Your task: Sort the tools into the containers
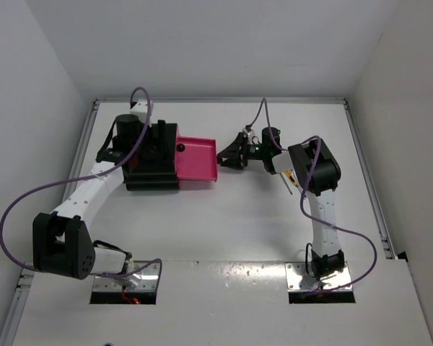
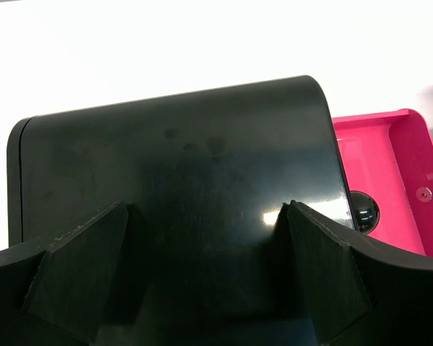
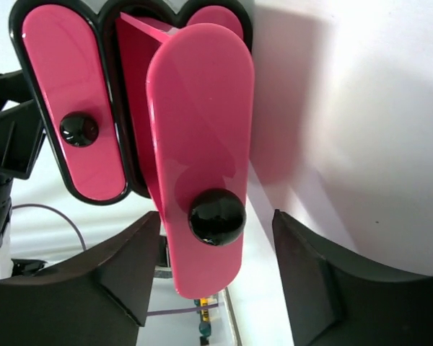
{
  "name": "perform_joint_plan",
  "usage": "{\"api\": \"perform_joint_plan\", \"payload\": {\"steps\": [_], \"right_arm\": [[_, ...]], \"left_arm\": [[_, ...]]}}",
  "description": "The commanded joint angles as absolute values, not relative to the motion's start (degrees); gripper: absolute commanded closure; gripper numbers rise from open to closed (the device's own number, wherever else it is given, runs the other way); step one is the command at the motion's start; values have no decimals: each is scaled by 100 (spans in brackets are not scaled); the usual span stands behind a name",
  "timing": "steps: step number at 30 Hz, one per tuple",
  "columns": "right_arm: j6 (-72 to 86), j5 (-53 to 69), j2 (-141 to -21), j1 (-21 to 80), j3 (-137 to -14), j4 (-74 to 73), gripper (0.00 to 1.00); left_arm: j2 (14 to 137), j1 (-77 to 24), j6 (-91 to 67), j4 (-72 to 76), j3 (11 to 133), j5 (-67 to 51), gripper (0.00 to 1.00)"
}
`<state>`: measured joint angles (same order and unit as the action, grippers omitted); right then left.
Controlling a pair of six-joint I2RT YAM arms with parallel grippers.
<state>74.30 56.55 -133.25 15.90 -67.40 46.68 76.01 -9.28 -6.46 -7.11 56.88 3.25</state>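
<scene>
The drawer is open, so my right gripper will swing off its knob and down onto the thin tool (image 1: 286, 184), to the gripper's right in the top view.
The containers are pink drawers in a squat black cabinet (image 1: 150, 173). One drawer (image 1: 196, 160) is pulled out to the right and shows nothing inside. My right gripper (image 1: 229, 155) faces that drawer's front (image 3: 202, 130). Its jaws are open on either side of the round black knob (image 3: 216, 216), with a gap on both sides. A shut drawer (image 3: 76, 101) with its own knob (image 3: 79, 130) sits beside it. My left gripper (image 2: 202, 274) is open, its fingers (image 2: 79, 267) resting on the cabinet top (image 2: 180, 144). A yellow-handled tool (image 1: 291, 180) lies partly hidden by the right arm.
White walls close in the table (image 1: 224, 223) at the back and on both sides. Purple cables (image 1: 29, 198) loop from both arms. The open drawer (image 2: 390, 166) and a knob (image 2: 362, 210) show at the right of the left wrist view.
</scene>
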Motion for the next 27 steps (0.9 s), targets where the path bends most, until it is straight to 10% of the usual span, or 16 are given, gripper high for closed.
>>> {"api": "perform_joint_plan", "payload": {"steps": [1, 8, 16, 27], "right_arm": [[7233, 5547, -13324, 1617, -6741, 4755, 35], [6569, 5616, -12440, 1240, -6381, 4273, 34], [1508, 4512, -10830, 212, -7346, -1416, 47], [-1211, 2355, -10625, 105, -7444, -2672, 66]], "left_arm": [[7743, -905, -580, -1450, 5440, 299, 0], [7743, -905, -580, -1450, 5440, 299, 0], [7638, -905, -527, -1450, 5440, 299, 0], [7690, -958, -580, -1345, 5440, 193, 0]]}}
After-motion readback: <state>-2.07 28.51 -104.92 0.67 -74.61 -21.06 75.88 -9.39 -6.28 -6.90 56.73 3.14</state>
